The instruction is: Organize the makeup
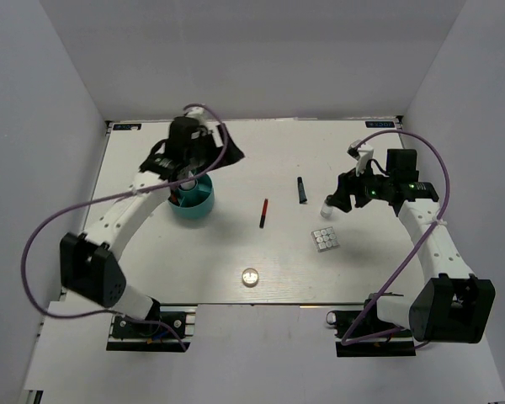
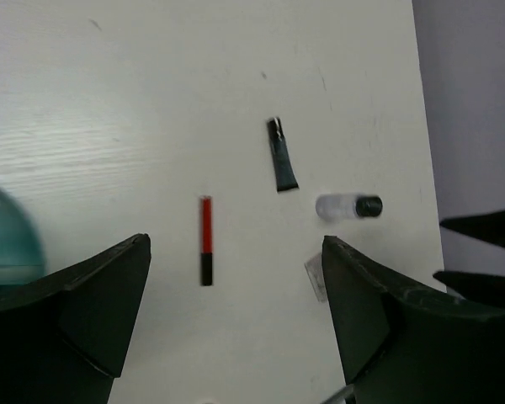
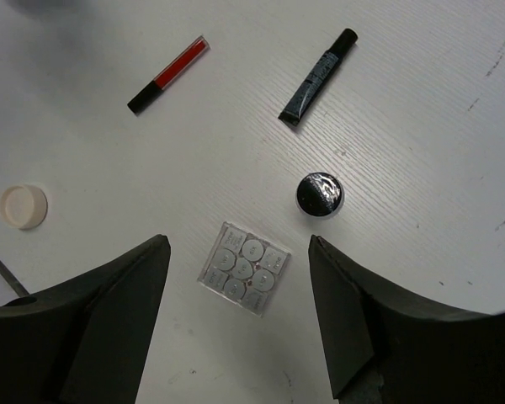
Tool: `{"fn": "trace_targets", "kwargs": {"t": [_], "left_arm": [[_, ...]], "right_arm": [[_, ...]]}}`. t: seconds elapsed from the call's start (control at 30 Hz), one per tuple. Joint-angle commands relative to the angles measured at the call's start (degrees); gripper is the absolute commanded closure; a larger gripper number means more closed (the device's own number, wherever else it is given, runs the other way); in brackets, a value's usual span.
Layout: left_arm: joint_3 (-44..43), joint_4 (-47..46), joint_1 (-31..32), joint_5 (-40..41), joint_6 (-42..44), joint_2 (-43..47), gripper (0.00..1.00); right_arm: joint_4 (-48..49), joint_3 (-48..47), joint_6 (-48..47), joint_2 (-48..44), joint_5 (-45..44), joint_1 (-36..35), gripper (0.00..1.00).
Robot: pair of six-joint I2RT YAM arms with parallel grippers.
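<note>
I need to move my left gripper to the right in the top view and lower it onto the lip gloss tube's red part (image 1: 265,208) (image 2: 206,231), because the table is bare on both sides and leaves its fingers room.
The makeup is spread over the white table. A red and black lip gloss tube lies mid-table. Right of it are a short black tube (image 1: 301,189) (image 3: 317,77), a white bottle with a black cap (image 1: 327,204) (image 3: 319,194) and a square grey-panned palette (image 1: 325,240) (image 3: 243,268). A round clear jar (image 1: 250,276) (image 3: 23,206) sits near the front edge. My left gripper (image 1: 185,181) (image 2: 236,295) hangs open to the right of the teal holder (image 1: 194,204). My right gripper (image 1: 338,200) (image 3: 240,311) is open above the palette, holding nothing.
The teal holder (image 2: 4,236) stands at the left, with dark items inside partly hidden by my left gripper. The table's (image 1: 236,151) right edge (image 2: 425,126) runs well to the right of the bottle (image 2: 348,207). White walls enclose the table.
</note>
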State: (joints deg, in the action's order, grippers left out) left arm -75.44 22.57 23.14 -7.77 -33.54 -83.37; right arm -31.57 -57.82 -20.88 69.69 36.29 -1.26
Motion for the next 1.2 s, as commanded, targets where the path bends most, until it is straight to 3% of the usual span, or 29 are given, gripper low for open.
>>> {"fn": "trace_targets", "kwargs": {"t": [0.0, 0.13, 0.23, 0.27, 0.37, 0.5, 0.8, 1.17], "left_arm": [[-8.5, 5.5, 6.4, -6.4, 1.9, -8.2, 0.08], [-16.8, 13.4, 12.0, 1.7, 2.9, -17.3, 0.11], [-22.8, 20.8, 15.4, 6.9, 3.6, -24.0, 0.22], [-24.0, 21.7, 16.1, 9.0, 3.7, -25.3, 0.32], [-28.3, 24.8, 18.6, 13.1, 4.5, -30.9, 0.46], [-32.7, 28.4, 20.5, 16.2, 4.9, -37.0, 0.59], [-35.7, 31.1, 20.5, 19.5, 5.9, -43.8, 0.50], [-36.4, 30.3, 20.5, 19.8, 6.6, -46.8, 0.49]], "right_arm": [[1.1, -2.9, 2.2, 0.4, -3.3, -0.1, 0.26], [1.6, -2.8, 3.4, 0.4, -7.8, 0.1, 0.28], [2.0, -1.6, 3.9, -0.3, -9.7, 0.3, 0.31], [2.6, -0.8, 4.1, -0.6, -9.8, 0.1, 0.31], [2.8, 0.0, 4.9, -0.8, -9.7, 0.3, 0.33], [3.0, 0.2, 5.3, -0.8, -9.8, 0.2, 0.34], [3.5, 1.0, 5.9, -0.8, -9.4, 0.1, 0.34], [3.9, 1.3, 5.9, -0.7, -9.2, 0.2, 0.34]]}}
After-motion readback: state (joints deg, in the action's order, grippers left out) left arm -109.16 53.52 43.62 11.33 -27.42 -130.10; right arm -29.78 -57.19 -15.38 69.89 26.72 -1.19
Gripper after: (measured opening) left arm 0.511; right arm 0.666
